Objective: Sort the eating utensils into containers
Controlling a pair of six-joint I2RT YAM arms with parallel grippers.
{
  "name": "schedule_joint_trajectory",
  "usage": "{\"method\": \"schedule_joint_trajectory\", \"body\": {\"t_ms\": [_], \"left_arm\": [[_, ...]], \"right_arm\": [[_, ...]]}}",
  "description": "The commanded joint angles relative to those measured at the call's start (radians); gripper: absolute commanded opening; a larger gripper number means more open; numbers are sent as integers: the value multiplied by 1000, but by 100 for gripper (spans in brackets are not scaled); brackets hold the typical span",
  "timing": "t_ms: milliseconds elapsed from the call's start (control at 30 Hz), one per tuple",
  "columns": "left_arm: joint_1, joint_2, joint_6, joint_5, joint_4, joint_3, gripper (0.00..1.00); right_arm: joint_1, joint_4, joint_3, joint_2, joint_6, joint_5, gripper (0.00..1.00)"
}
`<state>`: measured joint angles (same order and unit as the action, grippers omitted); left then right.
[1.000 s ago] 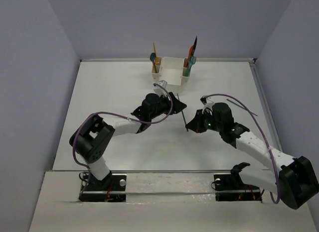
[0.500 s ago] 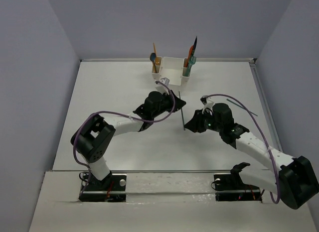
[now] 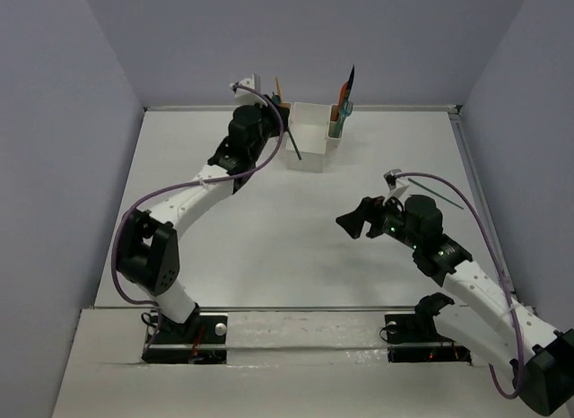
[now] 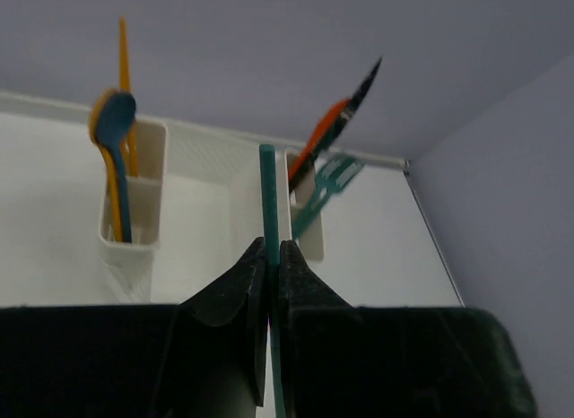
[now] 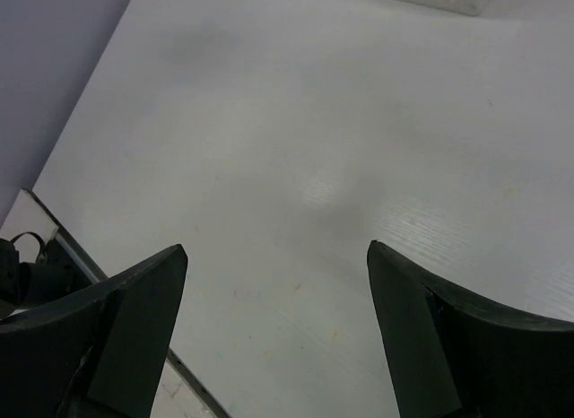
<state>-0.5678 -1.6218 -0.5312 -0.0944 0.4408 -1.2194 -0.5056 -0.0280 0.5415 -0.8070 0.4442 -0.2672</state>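
Next, my left gripper moves outward, tilts the teal chopstick (image 4: 268, 198) upright over the caddy's spoon section (image 4: 136, 183), lowers and releases it, as it slants over the caddy's open middle.
My left gripper (image 4: 272, 249) is shut on a teal chopstick (image 4: 268, 198) that stands up between its jaws. It hovers just left of the white caddy (image 3: 309, 142) at the far edge. In the top view the chopstick (image 3: 293, 143) slants down beside the caddy's left wall. The left compartment (image 4: 151, 180) holds orange and blue spoons (image 4: 115, 122). The right compartment holds an orange utensil, a dark one and a teal fork (image 4: 327, 180). My right gripper (image 3: 354, 222) is open over bare table and holds nothing (image 5: 276, 252).
A second thin dark chopstick (image 3: 437, 193) lies on the table at the right, behind my right arm. The back wall rises right behind the caddy. A raised rim (image 3: 471, 176) runs along the table's right side.
The chopstick passed from my right gripper to my left, which shut on it and carried it from mid-table to the caddy. My right gripper opened and drew back towards the near right.
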Motion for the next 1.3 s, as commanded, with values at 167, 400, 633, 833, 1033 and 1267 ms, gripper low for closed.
{"method": "schedule_joint_trajectory", "body": {"t_ms": [167,400,633,833,1033,1267], "left_arm": [[106,-245,201,-249,-158,-570,0],[106,-481,344,-330,-195,-879,0],[106,-625,424,-357,-169,-1060,0],[106,-704,445,-360,-130,-1085,0],[115,-757,461,-352,-82,-1089,0],[115,-802,451,-326,-40,-1103,0]], "right_arm": [[-2,17,-77,77,34,56,87],[-2,59,-95,92,34,40,87],[-2,66,-103,92,37,31,87],[-2,74,-103,83,34,36,87],[-2,76,-103,71,34,31,87],[-2,86,-107,63,36,33,87]]}}
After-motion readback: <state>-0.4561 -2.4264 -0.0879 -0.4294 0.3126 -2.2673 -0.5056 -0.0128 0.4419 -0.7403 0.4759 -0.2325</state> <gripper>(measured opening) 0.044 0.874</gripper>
